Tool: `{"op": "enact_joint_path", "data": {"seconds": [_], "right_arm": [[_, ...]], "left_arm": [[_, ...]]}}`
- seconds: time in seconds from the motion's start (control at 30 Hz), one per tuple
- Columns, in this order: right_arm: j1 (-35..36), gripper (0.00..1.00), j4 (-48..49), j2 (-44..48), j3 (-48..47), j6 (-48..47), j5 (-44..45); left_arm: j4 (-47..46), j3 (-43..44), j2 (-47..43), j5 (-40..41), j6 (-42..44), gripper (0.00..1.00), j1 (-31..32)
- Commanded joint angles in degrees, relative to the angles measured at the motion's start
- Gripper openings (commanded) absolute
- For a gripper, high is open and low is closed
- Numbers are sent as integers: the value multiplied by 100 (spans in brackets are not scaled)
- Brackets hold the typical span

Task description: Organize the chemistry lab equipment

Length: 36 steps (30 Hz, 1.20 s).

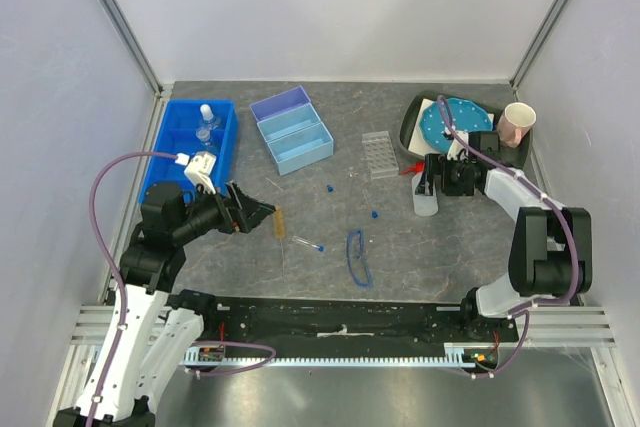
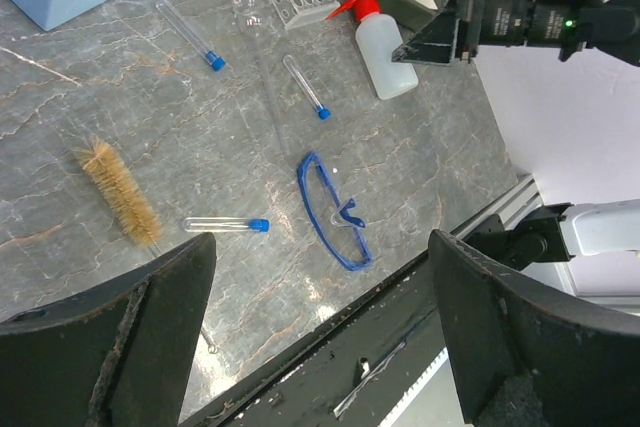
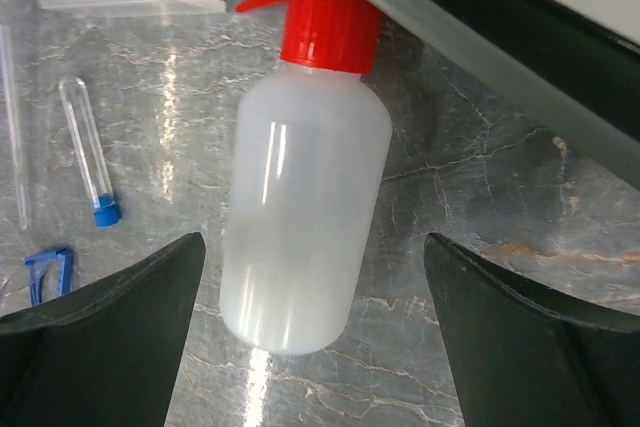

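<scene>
The right gripper moves down next and closes around the wide body of the white squeeze bottle [image 1: 427, 197], since the bottle lies below with a finger already on each side.
A white squeeze bottle [image 3: 305, 207] with a red nozzle lies on the grey table [image 1: 330, 277], and my right gripper [image 3: 312, 242] hangs open over it, one finger on each side and not touching. The same bottle [image 1: 427, 197] is at mid right in the top view. Blue-rimmed safety glasses [image 2: 335, 212] lie near the front edge. Blue-capped clear tubes [image 2: 225, 224] [image 2: 305, 85] [image 2: 190, 32] are scattered on the table. Clear flasks [image 1: 205, 127] stand in the blue bin [image 1: 165, 162]. My left gripper [image 2: 322, 247] is open and empty above the table, left of the glasses.
A tan brush [image 2: 120, 192] lies by the left gripper [image 1: 262, 212]. A light blue box [image 1: 292, 130] and a clear tube rack [image 1: 379, 154] sit at the back middle. A dark tray [image 1: 410, 127] holds a blue dotted disc [image 1: 455, 122] beside a pink cup [image 1: 515, 124].
</scene>
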State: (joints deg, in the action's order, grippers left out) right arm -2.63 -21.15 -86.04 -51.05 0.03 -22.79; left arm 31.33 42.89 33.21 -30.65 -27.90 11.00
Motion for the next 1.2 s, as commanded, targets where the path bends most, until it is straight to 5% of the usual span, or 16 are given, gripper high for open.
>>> {"op": "enact_joint_path", "data": {"seconds": [0.0,0.4,0.73,0.97,1.17], "right_arm": [[78,98,243,-395,-28,313,108],[140,87,208,-633,-2,498,196],[-9,47,137,-46,33,630,-243],[-18,41,207,922,235,586,-1122],[-18,41,575,1449,446,840,-2377]], "left_arm": [[-487,-158,-78,-274,-365,93,-2],[-1278,-633,-131,-608,-1146,93,-2],[-2210,-967,-8,-1249,-1956,92,7],[-2957,-1108,133,-1277,-2255,92,200],[-4025,-1125,589,-452,-2404,93,981]]}}
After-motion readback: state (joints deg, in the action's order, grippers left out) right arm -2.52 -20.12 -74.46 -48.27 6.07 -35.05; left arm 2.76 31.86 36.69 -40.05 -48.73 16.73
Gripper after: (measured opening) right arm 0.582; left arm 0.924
